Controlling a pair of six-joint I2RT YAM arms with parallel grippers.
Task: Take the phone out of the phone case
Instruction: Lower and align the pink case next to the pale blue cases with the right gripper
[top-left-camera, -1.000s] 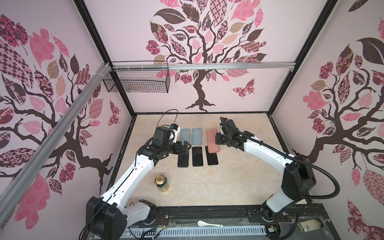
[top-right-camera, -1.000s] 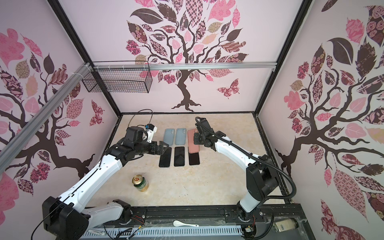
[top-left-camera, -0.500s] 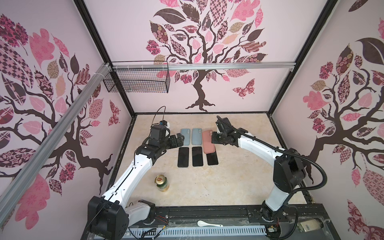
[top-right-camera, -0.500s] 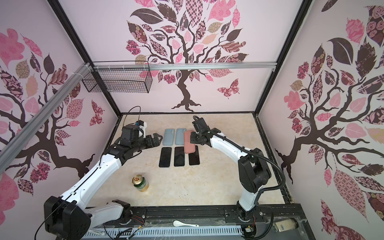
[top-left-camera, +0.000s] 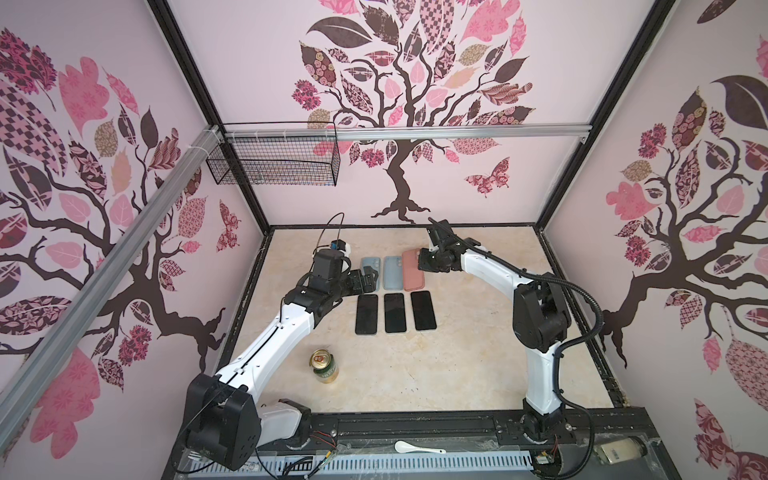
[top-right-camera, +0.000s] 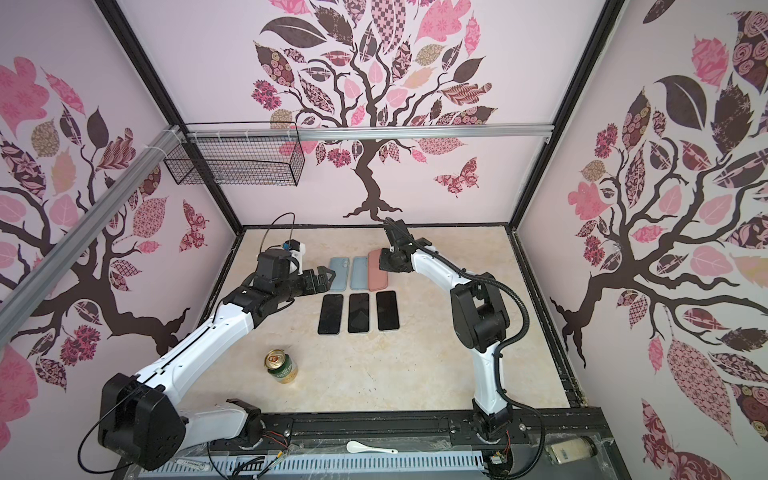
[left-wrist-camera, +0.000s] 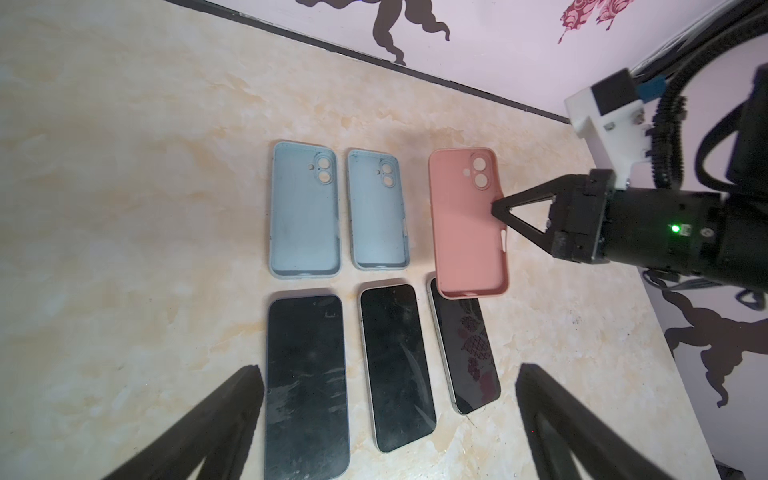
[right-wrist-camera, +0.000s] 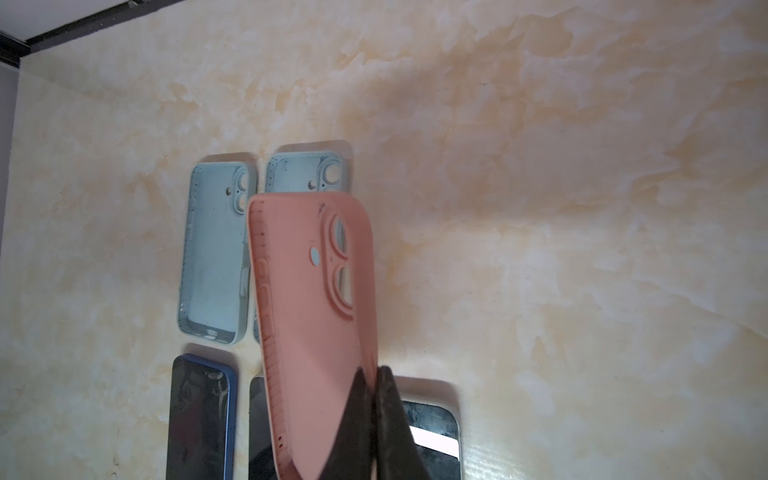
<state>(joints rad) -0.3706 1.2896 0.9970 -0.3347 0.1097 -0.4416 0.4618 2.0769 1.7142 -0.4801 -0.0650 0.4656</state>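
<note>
The pink case is empty, so my right gripper will next move outward and down to the bare tabletop beside the blue cases and release its side.
Three dark-screened phones lie bare in a row on the table, left (top-left-camera: 366, 314), middle (top-left-camera: 395, 312) and right (top-left-camera: 423, 310). Behind them lie two empty blue cases (left-wrist-camera: 305, 208) (left-wrist-camera: 378, 212). An empty pink phone case (top-left-camera: 412, 270) (right-wrist-camera: 316, 311) hangs tilted above the table, its lower end over the far end of the right phone (left-wrist-camera: 465, 345). My right gripper (left-wrist-camera: 496, 206) (right-wrist-camera: 376, 374) is shut on the pink case's long edge. My left gripper (top-left-camera: 371, 279) (left-wrist-camera: 388, 370) is open and empty, hovering by the left blue case.
A green drink can (top-left-camera: 325, 366) stands in front of the phones, near the left arm. A white spoon (top-left-camera: 417, 448) lies on the front rail and a jar (top-left-camera: 619, 451) at the front right. A wire basket (top-left-camera: 274, 164) hangs on the back left wall.
My right gripper has carried the pink case a little to the left and toward the back. My left gripper has drawn back from over the left phone toward the row of cases.
</note>
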